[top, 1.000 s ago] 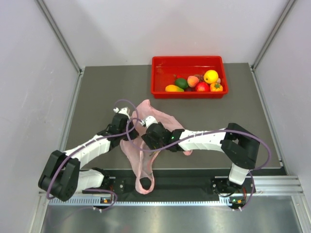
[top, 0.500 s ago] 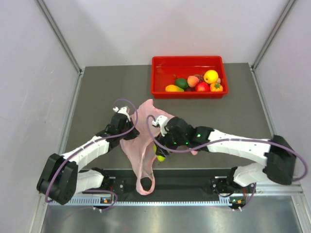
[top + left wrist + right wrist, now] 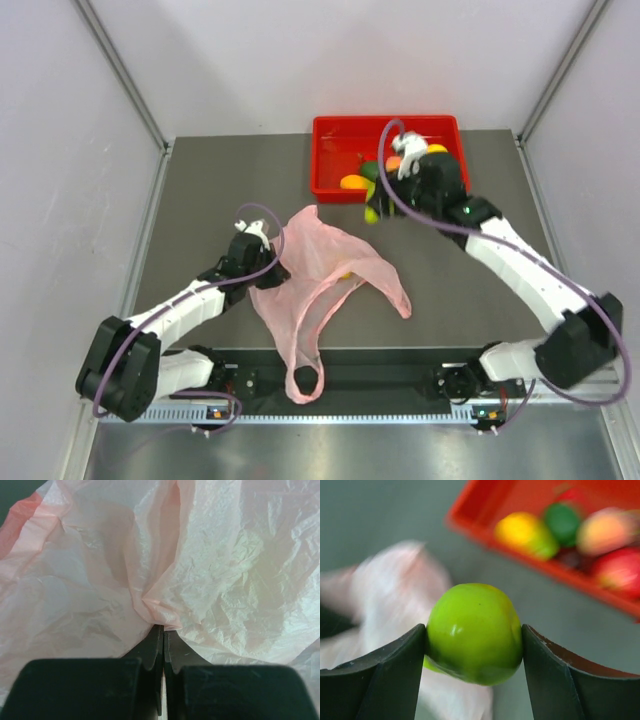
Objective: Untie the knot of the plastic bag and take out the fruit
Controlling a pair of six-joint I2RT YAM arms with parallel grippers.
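Observation:
The robot's right gripper will move outward over the tray's near side, then down, and let go of the pear (image 3: 474, 632) on the bare bottom of the tray behind, because fruits crowd that side.
The pale-pink plastic bag (image 3: 320, 285) lies crumpled and open on the grey table, its handle loops trailing to the near edge; it fills the left wrist view (image 3: 165, 565). No knot shows. My left gripper (image 3: 268, 262) is shut on a fold of the bag (image 3: 162, 626) at its left side. My right gripper (image 3: 375, 205) is shut on a green pear (image 3: 474, 632) and holds it in the air just in front of the red tray's near wall. A small yellow fruit (image 3: 345, 274) shows through the bag's plastic.
A red tray (image 3: 330, 135) stands at the back centre with several fruits in it, among them a round yellow one (image 3: 434, 152) and a yellow-green oval (image 3: 354, 182). In the right wrist view the tray (image 3: 485, 535) is upper right.
My right gripper has come out of the bag with the green pear and swung up and back to the red tray's front. The bag has flattened and spread. The left gripper has stayed put.

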